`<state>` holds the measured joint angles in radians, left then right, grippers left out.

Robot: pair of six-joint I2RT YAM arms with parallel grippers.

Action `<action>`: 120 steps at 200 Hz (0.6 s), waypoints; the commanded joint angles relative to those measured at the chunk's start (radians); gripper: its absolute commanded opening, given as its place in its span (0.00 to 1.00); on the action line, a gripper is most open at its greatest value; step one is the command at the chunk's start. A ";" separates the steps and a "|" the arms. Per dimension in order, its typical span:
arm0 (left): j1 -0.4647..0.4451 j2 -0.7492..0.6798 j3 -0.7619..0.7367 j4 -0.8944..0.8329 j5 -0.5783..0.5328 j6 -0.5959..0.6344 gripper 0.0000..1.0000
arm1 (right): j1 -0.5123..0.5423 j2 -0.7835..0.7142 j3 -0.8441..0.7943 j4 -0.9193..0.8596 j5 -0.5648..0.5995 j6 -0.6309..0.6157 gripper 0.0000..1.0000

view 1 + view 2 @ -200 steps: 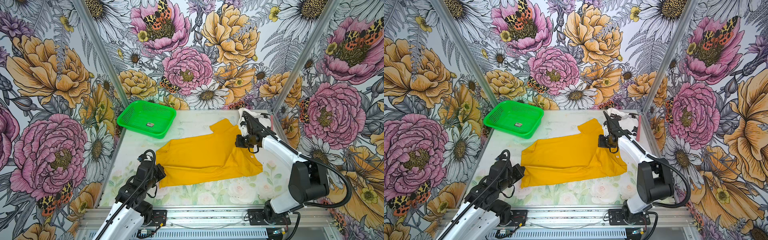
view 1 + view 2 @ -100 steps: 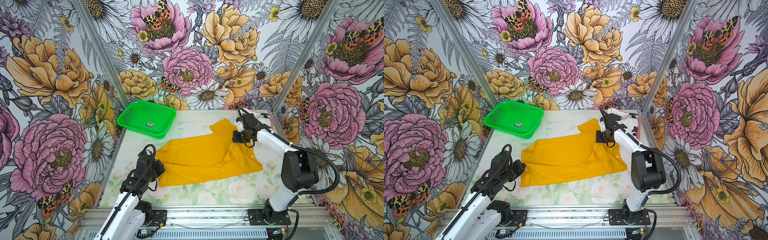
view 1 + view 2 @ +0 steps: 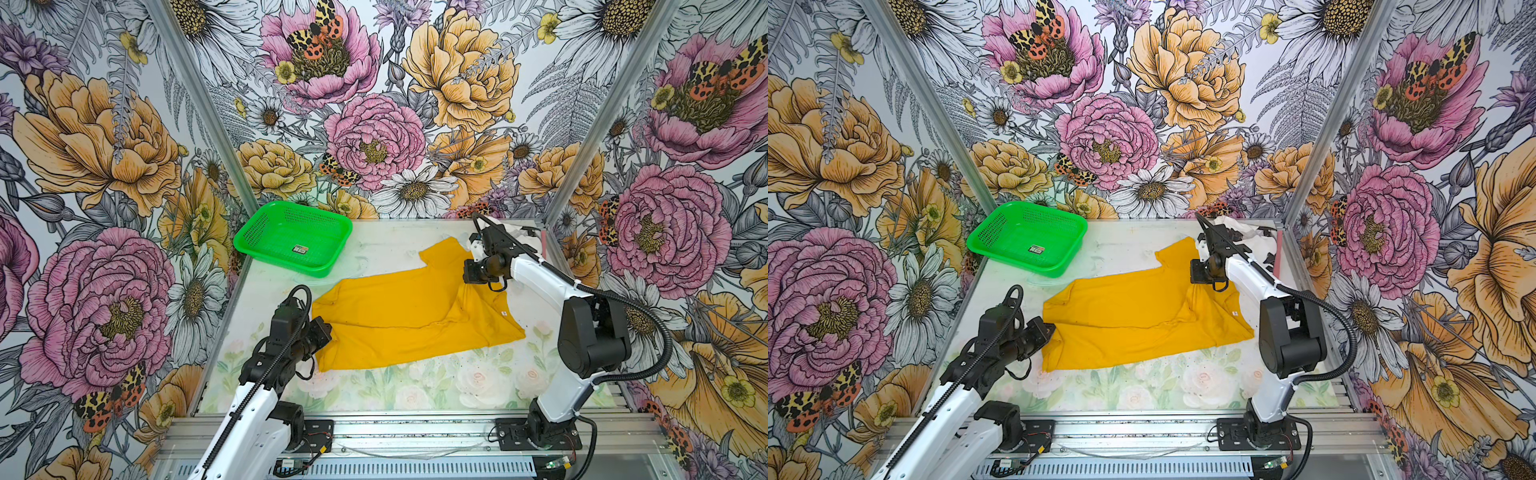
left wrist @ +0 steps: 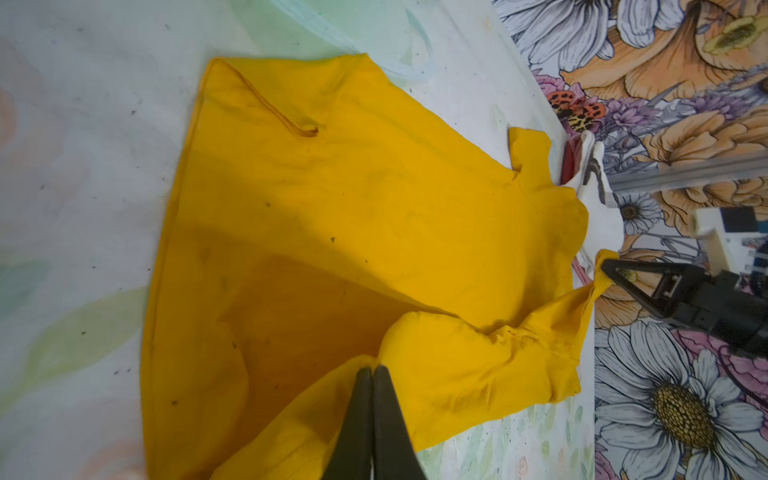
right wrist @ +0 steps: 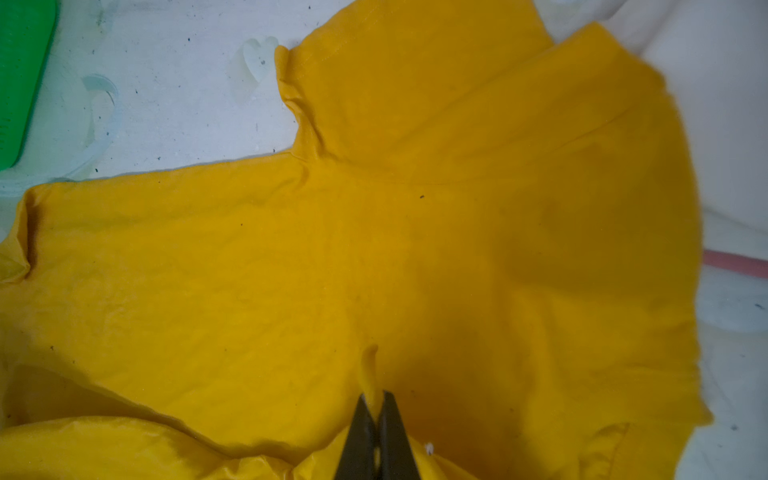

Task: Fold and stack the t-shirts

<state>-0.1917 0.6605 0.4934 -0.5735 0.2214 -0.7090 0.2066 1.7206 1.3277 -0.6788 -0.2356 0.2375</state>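
Observation:
My left gripper moves back over the table's bare near strip (image 3: pixel 380 393) next and lets go of the fold there, as a raised line of cloth crosses the shirt.
The mustard-yellow t-shirt (image 3: pixel 399 307) (image 3: pixel 1133 307) lies spread across the middle of the table, rumpled along its near-right part. At the shirt's left near corner, my left gripper (image 3: pixel 328 333) (image 3: pixel 1053 328) (image 4: pixel 373 370) is shut on a fold of yellow cloth. My right gripper (image 3: pixel 468 282) (image 3: pixel 1196 282) (image 5: pixel 376 399) is shut on a pinch of the same t-shirt (image 5: pixel 374 249) near its right side, holding that part up off the table. A white t-shirt with black markings (image 3: pixel 515 228) (image 3: pixel 1237 224) lies bunched in the back right corner, with a strip of the pink t-shirt (image 3: pixel 543 245) (image 3: pixel 1278 249) beside it.
A green mesh basket (image 3: pixel 249 232) (image 3: pixel 984 237) stands at the back left, close to the yellow shirt's far left edge. Floral walls with metal posts close in the table on three sides. The near strip of the table shows its printed flowers.
My right gripper has moved left and toward the back with the yellow cloth in it, drawing the shirt's right side inward. The left gripper has shifted slightly, still shut on the corner.

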 commanded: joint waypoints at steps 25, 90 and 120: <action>-0.150 0.050 0.192 -0.083 0.101 0.105 0.00 | -0.024 -0.351 -0.052 -0.067 0.043 0.004 0.00; -0.645 0.020 0.175 -0.331 -0.222 -0.142 0.00 | -0.086 -0.707 -0.265 -0.130 0.061 0.037 0.00; -0.668 0.148 0.176 -0.330 -0.266 -0.161 0.01 | -0.093 -0.692 -0.295 -0.127 0.042 0.030 0.00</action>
<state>-0.8509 0.7216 0.6788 -0.8539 0.0677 -0.8146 0.1188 1.0088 1.0466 -0.8009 -0.1947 0.2611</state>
